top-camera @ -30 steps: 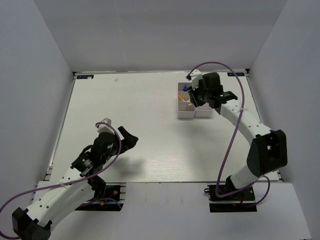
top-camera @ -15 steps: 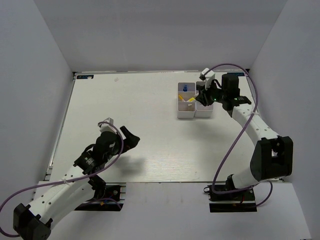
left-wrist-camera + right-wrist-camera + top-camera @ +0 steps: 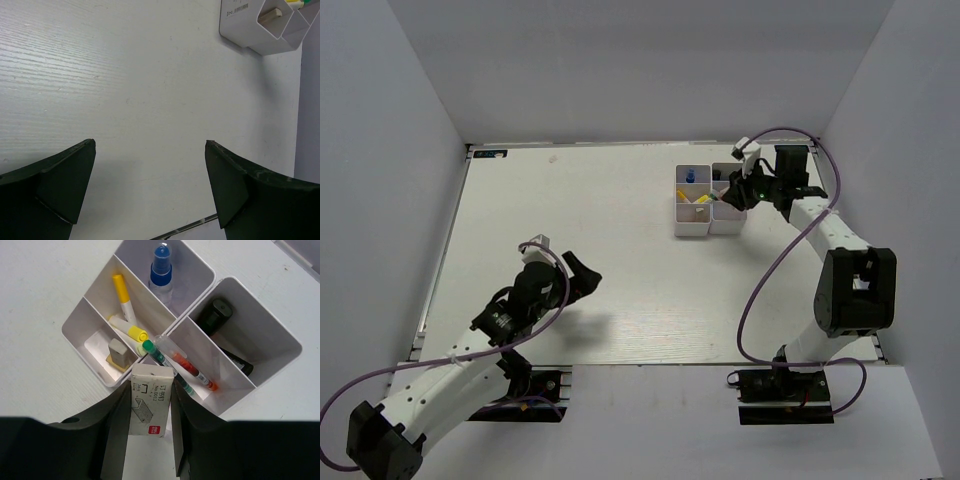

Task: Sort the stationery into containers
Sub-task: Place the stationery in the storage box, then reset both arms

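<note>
The near container beside the eraser block's container is below my right gripper and looks empty, so I should lower the staple box [image 3: 149,399] to it and release.
The containers [image 3: 691,225] are a cluster of white open bins at the table's back right; they also show in the right wrist view [image 3: 176,321] and the left wrist view [image 3: 240,27]. They hold a blue-capped bottle [image 3: 161,271], yellow pens [image 3: 123,296], a grey and tan eraser block [image 3: 118,353], a green marker [image 3: 161,359], a red pen [image 3: 193,370] and a black item [image 3: 215,315]. My right gripper [image 3: 148,407] is shut on a small white staple box [image 3: 149,399], held above the bins' near edge. My left gripper [image 3: 150,150] is open and empty over bare table.
White walls close in the table on three sides. The right arm [image 3: 830,235] reaches along the right wall. The left arm [image 3: 510,310] lies over the front left of the table, far from the bins.
The right wrist has drawn back to the right, from over the bins toward their right side, with the white box still held. The left arm has hardly moved.
</note>
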Robot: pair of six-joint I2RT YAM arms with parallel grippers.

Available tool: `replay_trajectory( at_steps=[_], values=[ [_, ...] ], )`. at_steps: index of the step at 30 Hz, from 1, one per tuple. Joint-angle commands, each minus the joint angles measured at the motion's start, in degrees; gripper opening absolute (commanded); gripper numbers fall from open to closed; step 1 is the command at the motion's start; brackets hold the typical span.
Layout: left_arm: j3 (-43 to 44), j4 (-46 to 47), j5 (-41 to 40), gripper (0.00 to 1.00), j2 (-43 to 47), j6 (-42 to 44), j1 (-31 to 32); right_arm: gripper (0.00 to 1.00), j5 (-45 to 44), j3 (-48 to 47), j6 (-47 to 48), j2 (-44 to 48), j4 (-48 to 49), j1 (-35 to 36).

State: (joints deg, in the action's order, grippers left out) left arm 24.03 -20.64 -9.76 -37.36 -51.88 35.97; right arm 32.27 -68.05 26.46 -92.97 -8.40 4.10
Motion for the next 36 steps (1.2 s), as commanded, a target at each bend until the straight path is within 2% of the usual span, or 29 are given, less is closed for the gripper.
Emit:
replay_trajectory(
  at_steps=[1, 10, 12, 17, 21, 23, 24, 30, 36],
  values=[
    [-0.1, 1.9, 1.0, 1.00, -0.7, 0.6, -0.2, 0.00, 2.2, -2.4, 2.5, -1.3, 0.8, -0.6],
    [-0.1, 3.0, 1.6, 1.00, -1.9, 1.2, -0.2, 0.00, 1.0, -1.5, 3.2, -3.1, -0.1, -1.3],
    [-0.1, 3.0, 1.6, 1.00, -1.9, 1.2, -0.2, 0.03, 1.0, -1.3, 3.0, -3.3, 0.1, -1.5],
    [-0.1, 3.0, 1.6, 1.00, -1.9, 1.2, -0.2, 0.23, 0.4, -1.6, 3.5, -4.0, 0.2, -1.5],
    [-0.1, 3.0, 1.6, 1.00, -1.9, 1.2, -0.2, 0.48, 0.0, -1.9, 3.9, -4.6, -1.1, -1.5],
    [-0.1, 3.0, 1.6, 1.00, -1.9, 1.2, -0.2, 0.51, 0.0, -2.0, 3.9, -4.8, -1.5, -1.6],
    [-0.1, 3.0, 1.6, 1.00, -1.9, 1.2, -0.2, 0.56, 0.0, -1.9, 4.0, -4.5, -1.4, -1.6],
    [-0.1, 3.0, 1.6, 1.00, -1.9, 1.2, -0.2, 0.62, 0.3, -1.1, 3.3, -2.3, -1.6, -2.3],
    [-0.7, 3.5, 2.1, 1.00, -1.9, 1.2, -0.2, 0.63, 0.1, 2.3, -0.6, 7.8, 0.2, -3.1]
  ],
)
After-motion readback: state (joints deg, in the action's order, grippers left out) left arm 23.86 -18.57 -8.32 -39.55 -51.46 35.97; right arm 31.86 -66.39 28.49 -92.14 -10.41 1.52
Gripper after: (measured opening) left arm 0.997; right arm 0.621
